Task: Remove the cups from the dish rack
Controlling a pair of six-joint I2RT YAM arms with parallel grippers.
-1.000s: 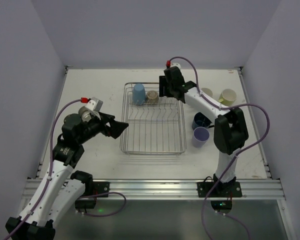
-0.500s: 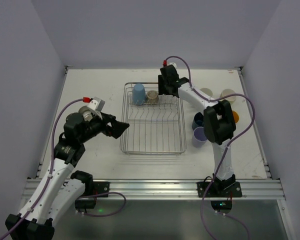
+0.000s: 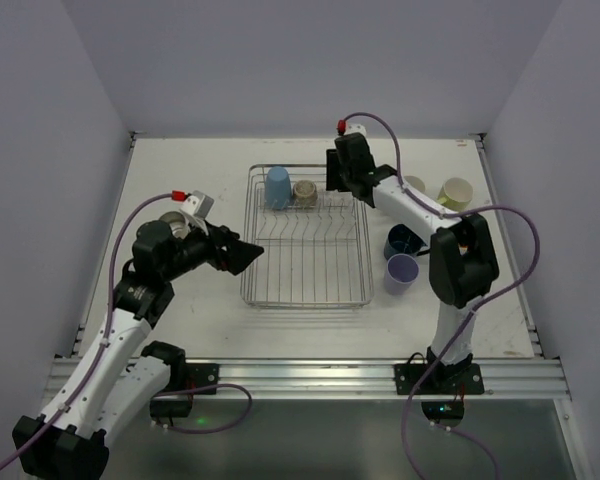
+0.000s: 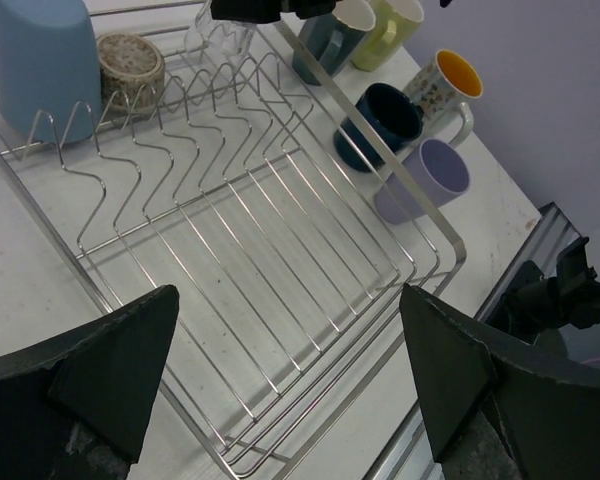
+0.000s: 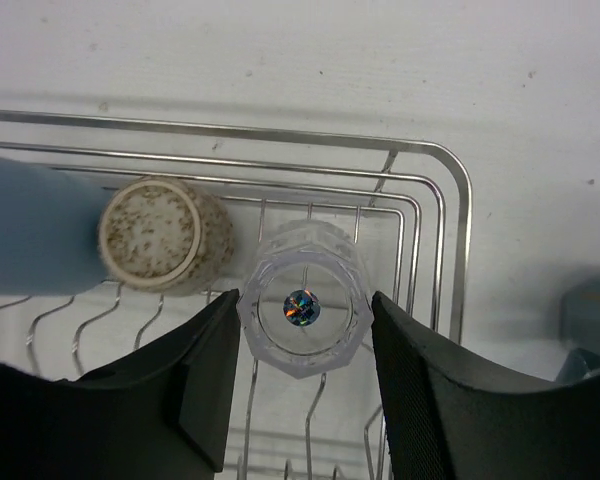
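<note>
My left gripper needs to edge over the rack toward my right gripper and close on the clear tumbler's lower end (image 4: 221, 44), since that gripper's fingers leave it free.
The dish rack (image 3: 305, 303) holds a light blue cup (image 3: 278, 187), a speckled beige cup (image 3: 304, 191) and a clear tumbler (image 5: 303, 345), all upside down along its far edge. My right gripper (image 5: 303, 320) is over the rack's far right corner, and its fingers press both sides of the clear tumbler. My left gripper (image 4: 290, 370) is open and empty above the rack's near left part. The rack's prongs (image 4: 230, 130) show in the left wrist view.
Cups stand on the table right of the rack: dark blue (image 3: 400, 241), lavender (image 3: 401, 272), yellow-green (image 3: 456, 192), an orange-lined mug (image 4: 445, 85) and a grey-teal one (image 4: 325, 45). Walls close the table on three sides.
My right arm swung its elbow in and back out while the gripper stayed over the rack's far right corner. My left gripper edged slightly toward the rack.
</note>
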